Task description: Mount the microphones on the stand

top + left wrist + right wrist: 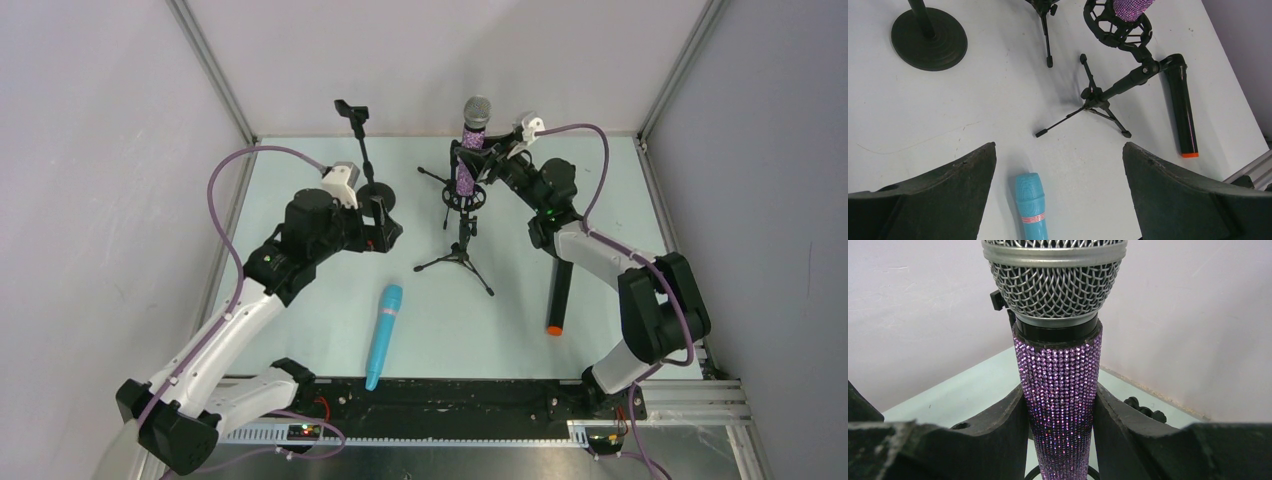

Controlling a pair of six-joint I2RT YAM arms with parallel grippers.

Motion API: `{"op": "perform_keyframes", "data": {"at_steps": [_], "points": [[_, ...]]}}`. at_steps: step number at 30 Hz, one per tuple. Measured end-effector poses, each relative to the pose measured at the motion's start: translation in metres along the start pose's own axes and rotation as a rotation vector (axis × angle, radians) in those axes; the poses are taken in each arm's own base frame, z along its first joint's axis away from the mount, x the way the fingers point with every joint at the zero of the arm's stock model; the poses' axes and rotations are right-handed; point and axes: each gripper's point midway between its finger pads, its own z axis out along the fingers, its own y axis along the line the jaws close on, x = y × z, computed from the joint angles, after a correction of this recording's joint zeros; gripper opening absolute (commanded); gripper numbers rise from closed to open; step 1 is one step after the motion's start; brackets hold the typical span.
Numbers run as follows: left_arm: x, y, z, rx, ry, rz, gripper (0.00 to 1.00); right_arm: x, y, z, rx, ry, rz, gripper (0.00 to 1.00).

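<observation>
I will next move my right gripper down toward the black ring mount (464, 198), sliding the purple microphone deeper through it before releasing, as only the microphone's lower end is inside.
The purple glittery microphone (468, 150) stands upright with its silver mesh head up, its lower end inside the black ring mount of the tripod stand (461, 250). My right gripper (1059, 390) is shut on the purple microphone's (1060, 370) body, one finger on each side. The turquoise microphone (384, 335) lies flat on the table. My left gripper (1059, 145) hovers open above the turquoise microphone's (1031, 205) head, not touching it. The black microphone with an orange end (560, 290) lies on the table under my right arm.
A stand with a round base (376, 193) and a clip on top stands at the back left. A second small tripod (1047, 35) stands behind the ring mount (1118, 27). Walls close the table on three sides.
</observation>
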Motion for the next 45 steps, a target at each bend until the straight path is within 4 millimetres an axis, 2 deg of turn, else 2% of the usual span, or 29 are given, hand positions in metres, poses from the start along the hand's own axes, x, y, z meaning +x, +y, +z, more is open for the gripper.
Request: {"op": "perform_keyframes", "data": {"at_steps": [5, 28, 34, 41, 45], "points": [[0.000, 0.000, 0.000, 0.000, 0.000, 0.000, 1.00, 0.003, 0.001, 0.000, -0.006, 0.008, 0.000, 0.00], [0.001, 0.000, 0.000, -0.001, 0.002, 0.000, 1.00, 0.041, -0.002, -0.011, 0.004, 0.108, 0.032, 0.00], [0.007, 0.003, 0.002, -0.006, 0.015, -0.001, 1.00, 0.048, -0.003, -0.013, 0.006, 0.117, 0.036, 0.00], [0.007, 0.003, 0.002, -0.007, 0.015, -0.001, 1.00, 0.072, -0.005, -0.019, 0.015, 0.160, 0.060, 0.00], [0.007, 0.003, 0.002, -0.008, 0.015, -0.001, 1.00, 0.080, -0.005, -0.022, 0.016, 0.168, 0.064, 0.00]]}}
